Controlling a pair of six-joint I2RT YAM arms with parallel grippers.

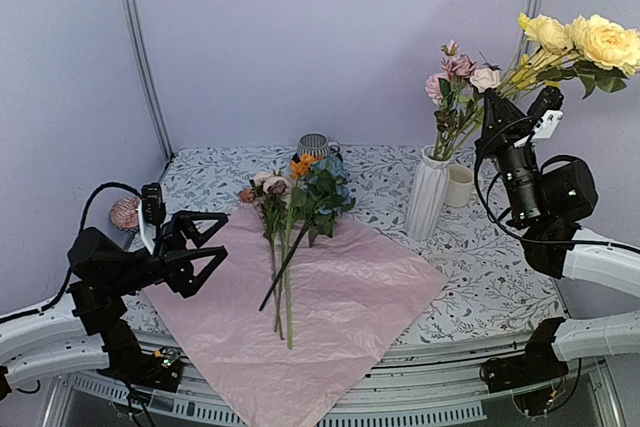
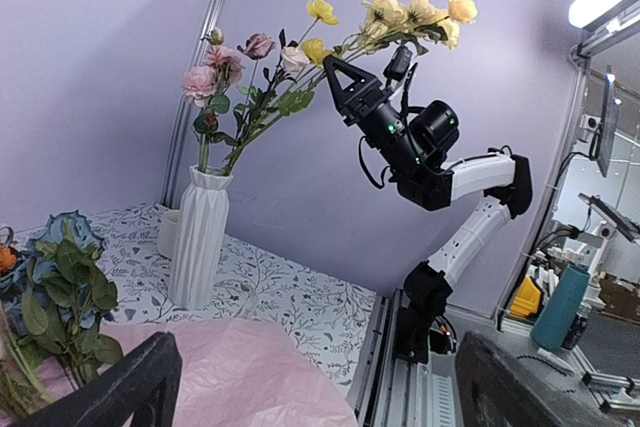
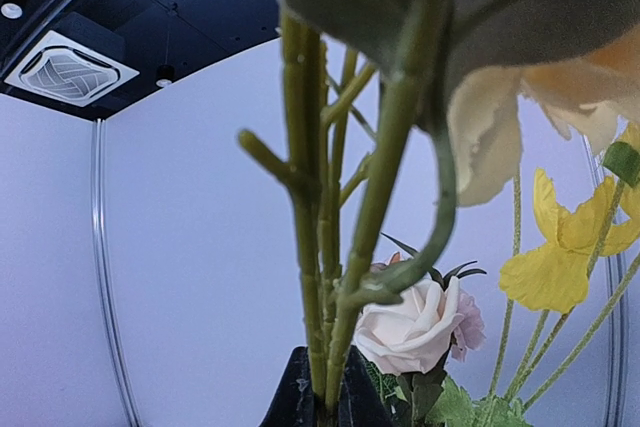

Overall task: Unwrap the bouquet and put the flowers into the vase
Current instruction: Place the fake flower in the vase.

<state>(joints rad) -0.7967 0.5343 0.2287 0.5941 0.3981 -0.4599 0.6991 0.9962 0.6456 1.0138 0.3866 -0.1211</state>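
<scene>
I need to lower my right gripper, to the left in the top view, toward the vase's opening [image 1: 436, 155] and release the yellow roses, as their stems are only partway into the vase.
The lilac-pink paper [image 1: 330, 297] lies spread flat on the table. On it lie several flowers [image 1: 295, 192]: a blue hydrangea, orange poppy and pink roses, stems toward the near edge. The white ribbed vase [image 1: 428, 192] stands at the back right with pink roses [image 1: 455, 72] in it. High above it, my right gripper [image 1: 492, 97] is shut on the stems [image 3: 310, 247] of the yellow roses [image 1: 585, 42]. The stems slant down to the vase mouth; whether their ends are inside I cannot tell. My left gripper [image 1: 215, 242] hovers open over the paper's left edge, holding nothing.
A cream mug [image 1: 459, 185] stands right behind the vase. A striped grey cup [image 1: 314, 146] sits at the back centre. A pinkish ball [image 1: 125, 212] lies at the table's left edge. Metal posts [image 1: 140, 47] rise at the back corners.
</scene>
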